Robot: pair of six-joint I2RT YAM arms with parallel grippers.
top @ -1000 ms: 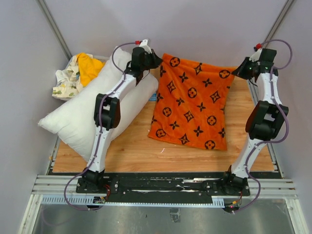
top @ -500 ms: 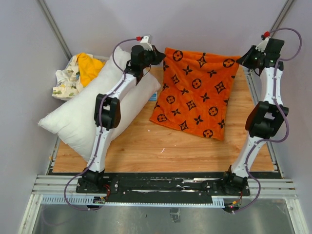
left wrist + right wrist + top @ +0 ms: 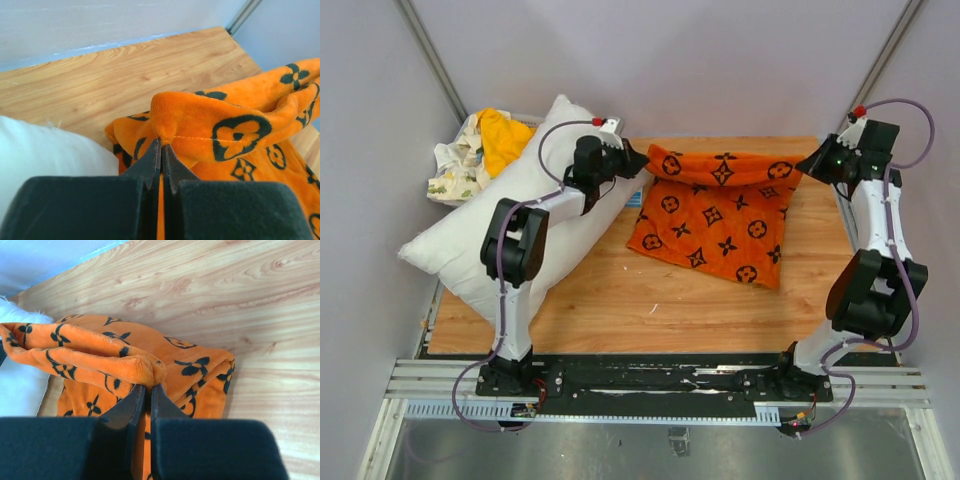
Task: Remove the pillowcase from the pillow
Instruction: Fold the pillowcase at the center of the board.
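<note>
The right gripper should next move back and down toward the cloth's near corner (image 3: 774,278) opposite the pillow and let go, since the pillowcase (image 3: 715,215) is already off the white pillow.
The orange pillowcase (image 3: 715,215) with black motifs lies off the pillow on the wooden table, its far edge lifted and folded. The white pillow (image 3: 495,235) lies bare at the left, beside it. My left gripper (image 3: 642,160) is shut on the pillowcase's far left corner (image 3: 167,120), next to the pillow (image 3: 45,150). My right gripper (image 3: 804,166) is shut on its far right corner (image 3: 145,371). The cloth sags between the two grippers, and its lower part rests on the table.
A pile of cloths, plain yellow-orange (image 3: 503,135) and white printed (image 3: 458,165), lies at the far left behind the pillow. The wooden table (image 3: 620,300) ends at a metal rail in front. Grey walls close the back and sides.
Both grippers have come toward me with the pillowcase's far corners. The cloth, held up and spread before, now sags and folds onto the table.
</note>
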